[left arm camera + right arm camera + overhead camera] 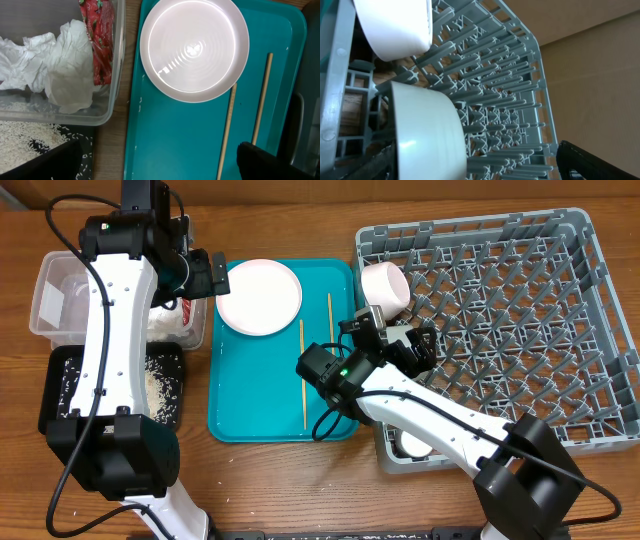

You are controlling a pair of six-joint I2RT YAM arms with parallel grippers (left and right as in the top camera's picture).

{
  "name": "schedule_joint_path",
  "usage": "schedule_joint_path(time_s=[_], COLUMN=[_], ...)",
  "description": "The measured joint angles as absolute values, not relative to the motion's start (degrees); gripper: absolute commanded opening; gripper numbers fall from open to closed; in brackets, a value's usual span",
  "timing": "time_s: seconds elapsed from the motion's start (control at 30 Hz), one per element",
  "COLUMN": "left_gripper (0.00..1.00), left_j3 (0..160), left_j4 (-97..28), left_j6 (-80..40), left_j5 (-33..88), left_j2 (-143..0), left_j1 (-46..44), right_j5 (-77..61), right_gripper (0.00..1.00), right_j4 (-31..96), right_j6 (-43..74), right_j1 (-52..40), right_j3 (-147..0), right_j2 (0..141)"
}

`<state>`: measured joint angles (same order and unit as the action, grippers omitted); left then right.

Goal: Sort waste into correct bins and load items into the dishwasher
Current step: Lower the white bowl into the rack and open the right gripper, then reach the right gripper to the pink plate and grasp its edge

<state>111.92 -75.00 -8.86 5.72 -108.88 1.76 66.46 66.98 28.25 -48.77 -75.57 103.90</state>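
The white plate (259, 296) still lies on the teal tray. So the right gripper lifts off the rack next, across and down onto the plate's rim by the chopsticks.
My left gripper (212, 275) (160, 167) hangs open over the left edge of the teal tray (240, 395), nothing between its fingers. On that tray lie a white plate (259, 296) (194, 47) and two wooden chopsticks (302, 372) (227, 130). My right gripper (400, 342) (480, 165) stands open at the left side of the grey dish rack (520, 310) (510, 75). A white cup (425, 130) rests on its side on the pegs beside one finger. A pale pink cup (385, 285) (395, 25) lies in the rack's far left corner.
The clear tub (55, 295) (116, 75) holds crumpled tissue (65, 65) and a red wrapper (100, 40). The black tray (60, 380) in front of it holds scattered rice (25, 142). Another white dish (410, 443) shows in the rack's near left corner, half hidden by my right arm.
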Motion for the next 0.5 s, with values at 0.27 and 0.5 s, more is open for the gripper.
schedule_joint_path(time_s=[0.27, 0.5], left_gripper=[1.00, 1.00], left_j3=[111.9, 111.9], left_j4=[-75.0, -75.0], left_j6=[-8.9, -8.9], left_j5=[5.7, 5.7], left_j2=[-108.9, -108.9], left_j1=[1.8, 1.8], right_j5=[62.2, 49.3], right_gripper=[1.00, 1.00], right_j4=[64.2, 58.2], right_j6=[23.6, 14.8], right_j1=[-48.7, -48.4], right_j3=[-79.0, -87.6], right_j2=[103.9, 103.9])
